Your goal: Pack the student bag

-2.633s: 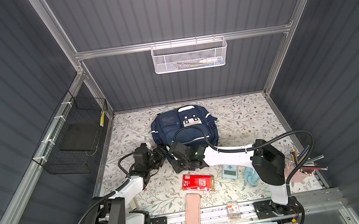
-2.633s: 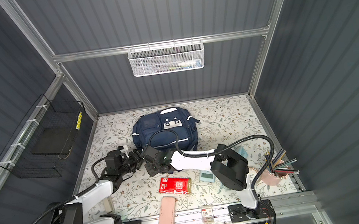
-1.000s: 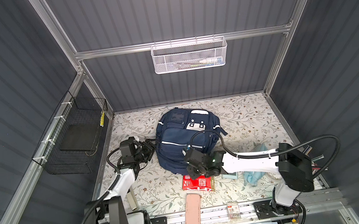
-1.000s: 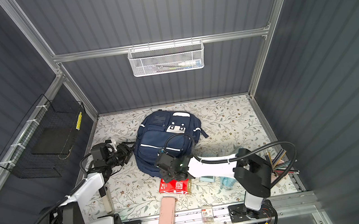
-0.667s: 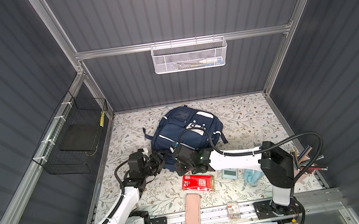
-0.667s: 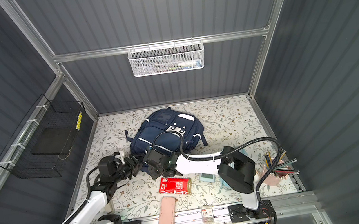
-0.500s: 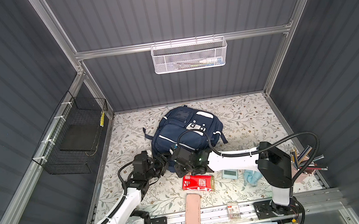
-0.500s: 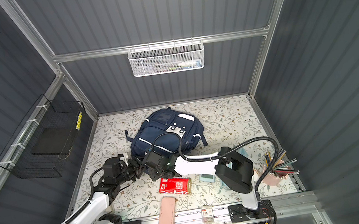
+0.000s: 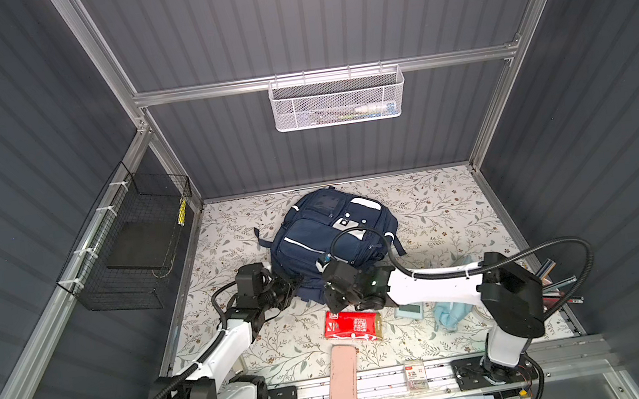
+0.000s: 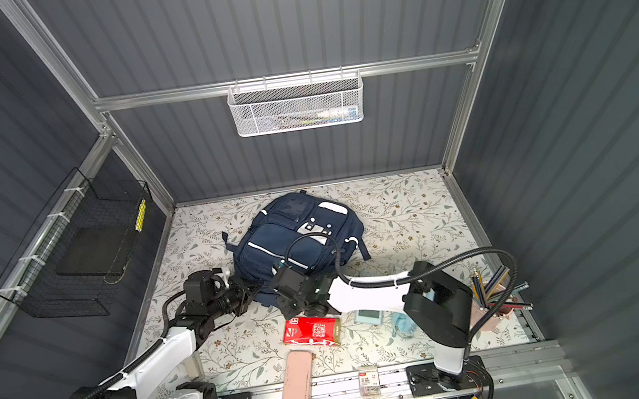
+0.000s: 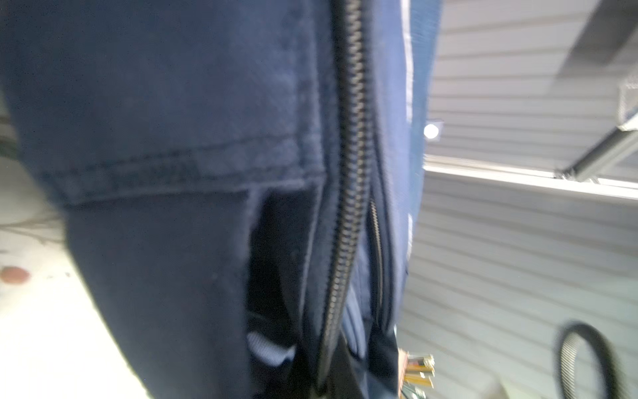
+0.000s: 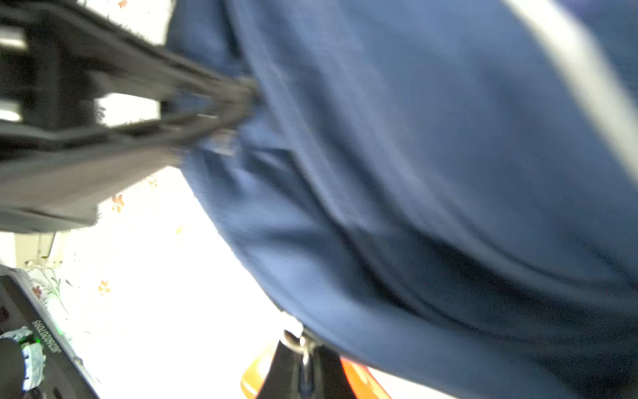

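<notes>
The bag's unheld corner (image 9: 380, 259) is past my right gripper from my left gripper, so I will pull the zip's pull along the bag's near edge to that corner next and let go of it there.
The student bag (image 9: 331, 239) (image 10: 298, 241), navy with white stripes, lies flat in the middle of the floral mat in both top views. My left gripper (image 9: 295, 284) (image 10: 253, 291) is at the bag's near left corner. In the right wrist view its dark fingers (image 12: 207, 100) meet on the blue fabric, shut on it. The left wrist view shows a black zip (image 11: 348, 172) running down the bag. My right gripper (image 9: 331, 287) (image 12: 303, 352) is at the bag's near edge, shut on a small metal zip pull (image 12: 299, 340).
Near the front lie a red packet (image 9: 352, 326), a pink case (image 9: 344, 382), a pale blue device (image 9: 409, 311) and a light-blue cloth (image 9: 450, 313). A cup of pencils (image 10: 499, 307) stands far right. A white mesh basket (image 9: 338, 99) and a black wire basket (image 9: 135, 245) hang on the walls.
My left gripper has come in from the left to the bag's near corner and closed on the fabric. The bag has shifted and turned while the right gripper kept its hold.
</notes>
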### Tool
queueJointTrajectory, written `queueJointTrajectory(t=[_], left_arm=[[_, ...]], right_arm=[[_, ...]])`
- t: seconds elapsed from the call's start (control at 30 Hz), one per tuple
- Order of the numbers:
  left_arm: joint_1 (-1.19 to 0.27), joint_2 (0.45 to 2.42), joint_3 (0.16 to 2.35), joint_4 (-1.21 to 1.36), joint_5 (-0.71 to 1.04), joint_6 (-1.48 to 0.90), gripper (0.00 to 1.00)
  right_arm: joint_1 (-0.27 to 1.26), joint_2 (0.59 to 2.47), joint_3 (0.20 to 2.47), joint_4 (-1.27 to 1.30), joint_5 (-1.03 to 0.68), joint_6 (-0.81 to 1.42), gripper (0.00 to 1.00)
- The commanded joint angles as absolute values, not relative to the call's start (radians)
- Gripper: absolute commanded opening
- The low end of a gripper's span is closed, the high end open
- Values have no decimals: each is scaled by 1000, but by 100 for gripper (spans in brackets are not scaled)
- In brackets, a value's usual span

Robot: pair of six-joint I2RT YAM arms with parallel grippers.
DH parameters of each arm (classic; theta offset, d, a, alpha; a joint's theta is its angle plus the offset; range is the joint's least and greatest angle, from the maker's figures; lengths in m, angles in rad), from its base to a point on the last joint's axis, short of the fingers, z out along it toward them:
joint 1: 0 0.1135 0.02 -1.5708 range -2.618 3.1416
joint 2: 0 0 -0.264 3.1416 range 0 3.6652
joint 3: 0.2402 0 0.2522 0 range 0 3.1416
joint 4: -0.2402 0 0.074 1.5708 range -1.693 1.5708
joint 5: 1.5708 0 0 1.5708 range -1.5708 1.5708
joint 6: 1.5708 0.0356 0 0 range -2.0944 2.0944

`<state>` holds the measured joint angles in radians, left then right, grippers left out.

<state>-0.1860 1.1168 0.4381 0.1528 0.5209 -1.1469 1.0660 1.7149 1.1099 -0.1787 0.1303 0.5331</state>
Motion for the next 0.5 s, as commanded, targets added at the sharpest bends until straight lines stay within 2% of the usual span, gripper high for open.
queueJointTrajectory(t=[0.0, 0.3, 0.47], left_arm=[[-87, 1061, 492, 116, 522, -1076, 0], [-60, 1010, 571, -23, 531, -996, 0], [-54, 987, 595, -78, 528, -970, 0]], right_arm=[[992, 1639, 1010, -298, 210, 526, 0], [789, 1537, 839, -284, 231, 493, 0], [664, 1555, 811, -258, 230, 478, 0]])
